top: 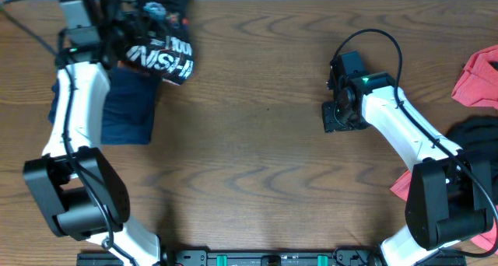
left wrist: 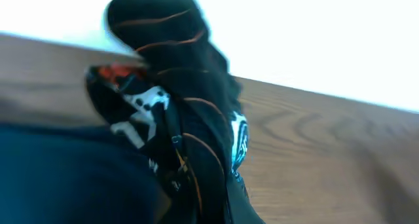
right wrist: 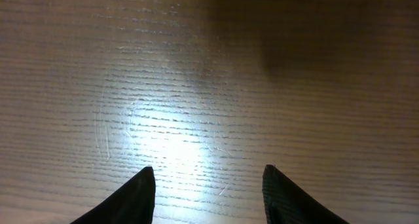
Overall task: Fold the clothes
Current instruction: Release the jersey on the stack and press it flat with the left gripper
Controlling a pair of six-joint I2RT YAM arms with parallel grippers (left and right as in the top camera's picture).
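I will next move my left gripper down, back and to the left in the overhead view to free the jersey (top: 159,54) on the navy garment (top: 128,104), because that garment is below my gripper.
The black jersey (top: 159,54) with thin orange lines and white lettering hangs bunched at the table's far left corner. My left gripper (top: 138,19) is shut on it; its fingers are buried in the cloth. In the left wrist view the jersey (left wrist: 190,99) fills the middle in crumpled folds. A navy garment (top: 128,104) lies flat just under and in front of it, also seen in the left wrist view (left wrist: 59,178). My right gripper (top: 340,117) hovers open over bare wood right of centre, with nothing between its fingertips (right wrist: 145,185).
A coral-red garment (top: 478,79) lies at the far right edge, with a black garment (top: 476,138) just in front of it. Another bit of coral cloth (top: 400,185) shows beside the right arm's base. The wooden table (top: 257,157) spans the view.
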